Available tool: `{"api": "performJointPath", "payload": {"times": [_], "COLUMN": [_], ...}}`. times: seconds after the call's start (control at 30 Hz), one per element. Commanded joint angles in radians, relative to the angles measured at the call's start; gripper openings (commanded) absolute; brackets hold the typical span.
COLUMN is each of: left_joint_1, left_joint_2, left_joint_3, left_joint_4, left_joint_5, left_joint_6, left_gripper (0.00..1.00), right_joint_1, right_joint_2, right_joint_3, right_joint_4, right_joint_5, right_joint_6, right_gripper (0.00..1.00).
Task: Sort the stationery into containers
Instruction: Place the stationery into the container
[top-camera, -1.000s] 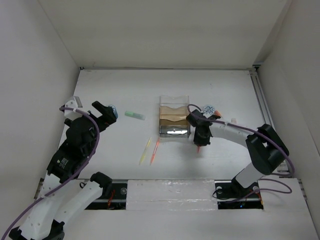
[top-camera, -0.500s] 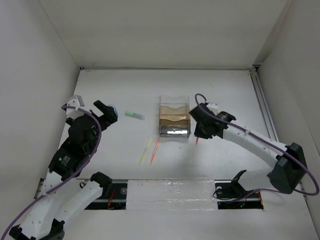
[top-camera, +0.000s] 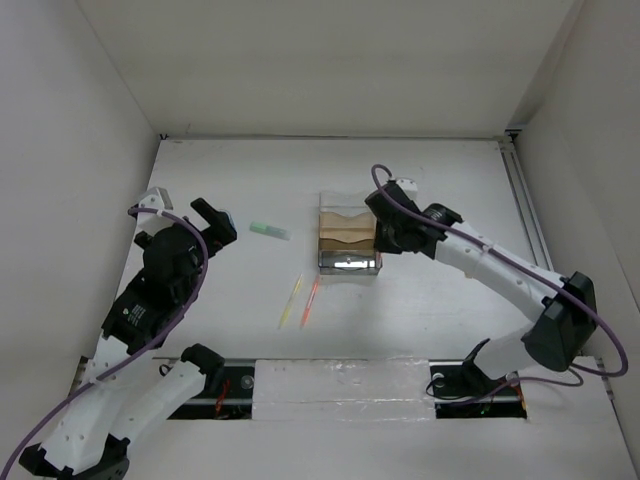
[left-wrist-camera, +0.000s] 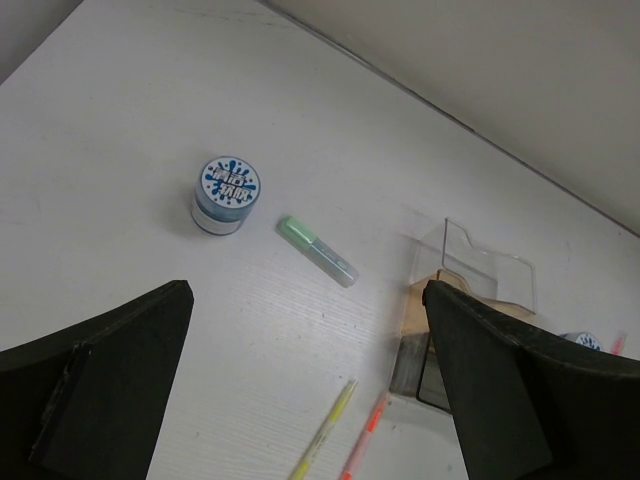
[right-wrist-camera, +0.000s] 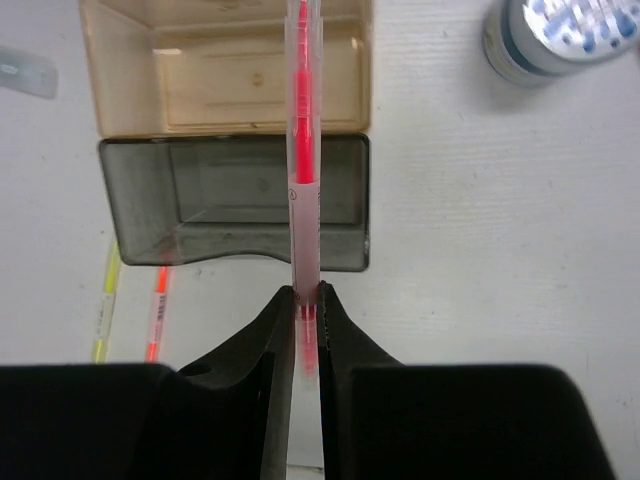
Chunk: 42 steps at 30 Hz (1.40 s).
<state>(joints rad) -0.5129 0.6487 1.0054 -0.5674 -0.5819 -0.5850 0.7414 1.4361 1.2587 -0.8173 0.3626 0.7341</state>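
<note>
The right gripper next turns down and left in the top view, over the organizer's dark front section (top-camera: 349, 263) (right-wrist-camera: 230, 215), before release, as the pen points across it.
The clear organizer (top-camera: 349, 265) stands mid-table, with a tan compartment and a dark front compartment (right-wrist-camera: 230, 215). My right gripper (top-camera: 385, 236) is shut on a red pen (right-wrist-camera: 303, 150) near one end (right-wrist-camera: 307, 297). The pen lies lengthwise above the organizer's right part. My left gripper (top-camera: 214, 224) is open and empty (left-wrist-camera: 307, 290), above the table's left side. A blue patterned tub (left-wrist-camera: 228, 193), a green marker (top-camera: 269, 230) (left-wrist-camera: 317, 251), a yellow pen (top-camera: 291, 301) (left-wrist-camera: 325, 432) and an orange pen (top-camera: 310, 301) (left-wrist-camera: 362, 440) lie on the table. A second tub (right-wrist-camera: 560, 35) sits right of the organizer.
White walls enclose the table on the left, back and right. A metal rail (top-camera: 525, 200) runs along the right edge. The arm bases sit at the near edge.
My right gripper has moved left and away from the near edge, carrying the red pen from the table right of the organizer to above it. The left arm has shifted slightly.
</note>
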Motion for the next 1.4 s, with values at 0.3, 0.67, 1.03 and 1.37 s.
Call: {"api": "performJointPath", "payload": {"times": [0.3, 0.67, 1.03, 1.37], "left_joint_1": [0.004, 0.004, 0.004, 0.004], "left_joint_2": [-0.007, -0.007, -0.017, -0.026], "left_joint_3": [-0.007, -0.016, -0.016, -0.016], "left_joint_4": [0.012, 0.012, 0.003, 0.003], "left_joint_5": [-0.061, -0.061, -0.088, -0.098], "left_joint_6": [-0.026, -0.035, -0.044, -0.044], "left_gripper": [1.0, 1.0, 1.0, 1.0], "right_joint_1": [0.024, -0.008, 0.001, 0.062], "right_joint_2": [0.13, 0.015, 0.035, 0.13], "right_joint_3": [0.255, 0.157, 0.07, -0.016], "right_joint_4": [0.02, 0.121, 0.139, 0.276], "right_joint_5": [0.065, -0.221, -0.317, -0.246], "right_joint_6": [-0.56, -1.05, -1.32, -1.371], "right_gripper": [0.0, 0.0, 0.0, 0.0]}}
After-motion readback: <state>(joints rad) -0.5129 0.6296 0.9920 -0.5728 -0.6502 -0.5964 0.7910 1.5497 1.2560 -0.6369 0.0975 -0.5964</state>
